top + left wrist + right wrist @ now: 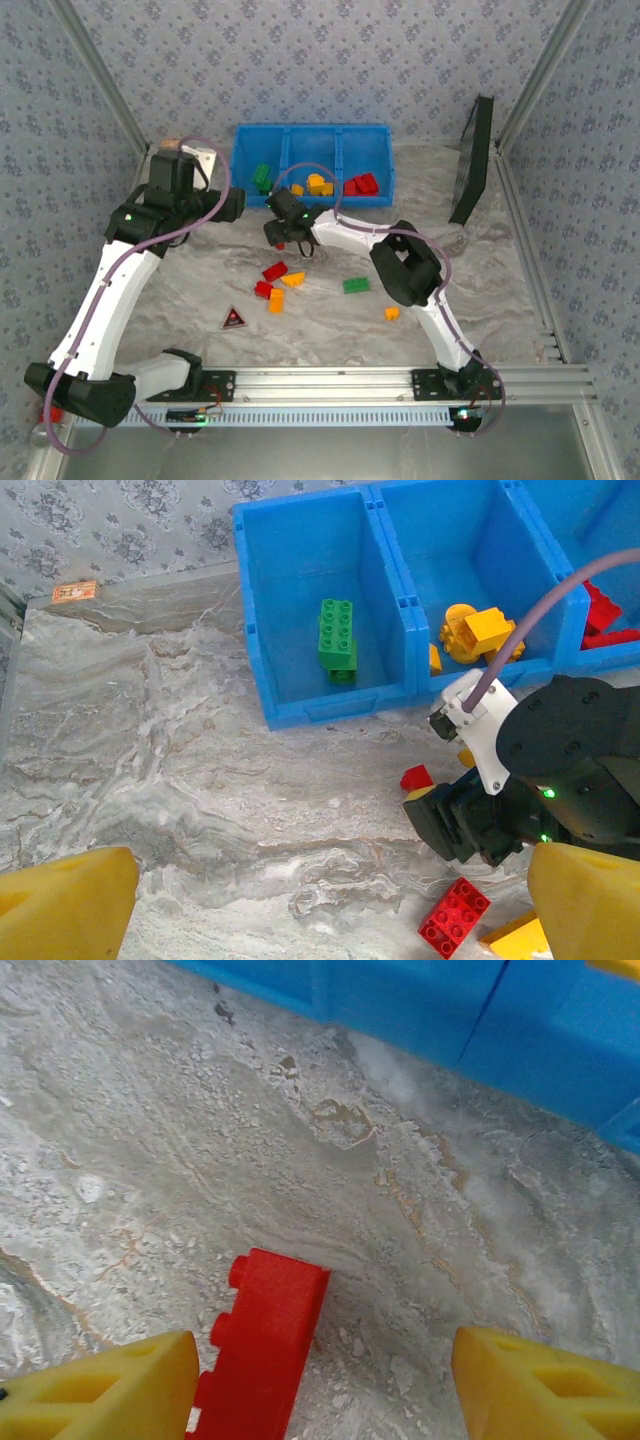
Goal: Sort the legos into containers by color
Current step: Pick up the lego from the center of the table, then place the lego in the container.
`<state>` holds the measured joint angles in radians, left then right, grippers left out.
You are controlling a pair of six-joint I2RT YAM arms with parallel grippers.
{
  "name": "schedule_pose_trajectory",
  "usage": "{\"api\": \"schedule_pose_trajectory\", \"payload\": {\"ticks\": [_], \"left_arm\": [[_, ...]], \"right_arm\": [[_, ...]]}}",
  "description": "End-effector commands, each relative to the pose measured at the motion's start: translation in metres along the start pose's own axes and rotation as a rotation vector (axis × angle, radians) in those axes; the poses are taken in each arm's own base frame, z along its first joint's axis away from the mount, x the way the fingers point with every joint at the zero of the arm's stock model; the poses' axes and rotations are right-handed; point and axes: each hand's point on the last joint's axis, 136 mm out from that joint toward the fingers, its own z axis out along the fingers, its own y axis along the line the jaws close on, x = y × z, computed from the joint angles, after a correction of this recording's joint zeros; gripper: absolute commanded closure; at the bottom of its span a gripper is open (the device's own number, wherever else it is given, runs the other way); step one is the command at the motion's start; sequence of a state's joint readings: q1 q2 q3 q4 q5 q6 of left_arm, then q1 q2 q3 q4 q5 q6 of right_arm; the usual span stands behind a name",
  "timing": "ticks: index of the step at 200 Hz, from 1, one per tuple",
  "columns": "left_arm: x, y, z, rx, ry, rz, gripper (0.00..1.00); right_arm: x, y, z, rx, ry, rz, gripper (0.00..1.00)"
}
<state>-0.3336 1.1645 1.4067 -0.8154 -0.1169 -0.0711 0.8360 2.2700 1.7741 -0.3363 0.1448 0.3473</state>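
My right gripper shifts toward the red lego's studded side next, then lowers to close there, since the lego lies nearer one fingertip.
The blue bin [390, 160] holds three containers side by side. A green lego [338, 638] is in the left one, orange legos [478, 632] in the middle, red legos [362, 184] on the right. My right gripper [283, 238] points down at the table just in front of the bin, open. A red lego [262, 1350] lies on the table between its fingers, close to the left finger [100, 1390]. My left gripper [325, 910] hovers wide open over bare table left of it. Loose legos lie mid-table: red [274, 271], orange [293, 279], green [356, 285].
A dark triangular tag [233, 319] lies at the front left of the loose legos. A black panel [472, 160] leans at the back right wall. One orange lego [392, 313] sits apart near the right arm.
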Motion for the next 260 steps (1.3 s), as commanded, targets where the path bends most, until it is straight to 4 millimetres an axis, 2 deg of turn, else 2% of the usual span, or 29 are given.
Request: {"api": "schedule_pose_trajectory", "payload": {"ticks": [1,34,75,96,117,155,180,217,241,260], "left_arm": [[-0.003,0.0,-0.006,0.007,-0.006,0.009,0.0],[-0.008,-0.003,-0.003,0.025,-0.004,-0.001,0.0],[-0.01,-0.006,0.001,0.037,0.003,-0.014,0.0],[-0.012,-0.006,0.002,0.037,0.0,-0.018,0.0],[-0.014,-0.007,0.003,0.041,0.002,-0.021,0.0],[-0.018,-0.011,0.005,0.061,-0.005,-0.043,0.0],[-0.023,-0.022,0.009,0.116,-0.002,-0.054,0.0],[-0.025,-0.065,0.015,0.167,-0.034,0.107,0.0],[-0.011,-0.104,0.027,0.224,-0.02,0.231,0.0],[0.011,-0.141,0.04,0.32,0.009,0.323,0.0]], "right_arm": [[0.005,0.01,0.012,-0.047,0.027,-0.003,0.3],[0.006,0.015,0.019,-0.075,0.039,0.0,0.31],[0.012,0.014,0.029,-0.083,0.07,0.006,0.38],[0.014,0.011,0.032,-0.085,0.078,0.013,0.46],[0.015,0.007,0.035,-0.085,0.09,0.019,0.49],[0.02,-0.004,0.031,-0.064,0.109,0.011,0.66],[0.013,-0.02,0.008,-0.051,0.095,-0.004,0.7],[-0.009,-0.06,-0.053,-0.047,0.03,0.024,0.72],[-0.027,-0.083,-0.092,-0.038,-0.022,0.039,0.72],[-0.041,-0.097,-0.124,-0.019,-0.073,0.03,0.73]]}}
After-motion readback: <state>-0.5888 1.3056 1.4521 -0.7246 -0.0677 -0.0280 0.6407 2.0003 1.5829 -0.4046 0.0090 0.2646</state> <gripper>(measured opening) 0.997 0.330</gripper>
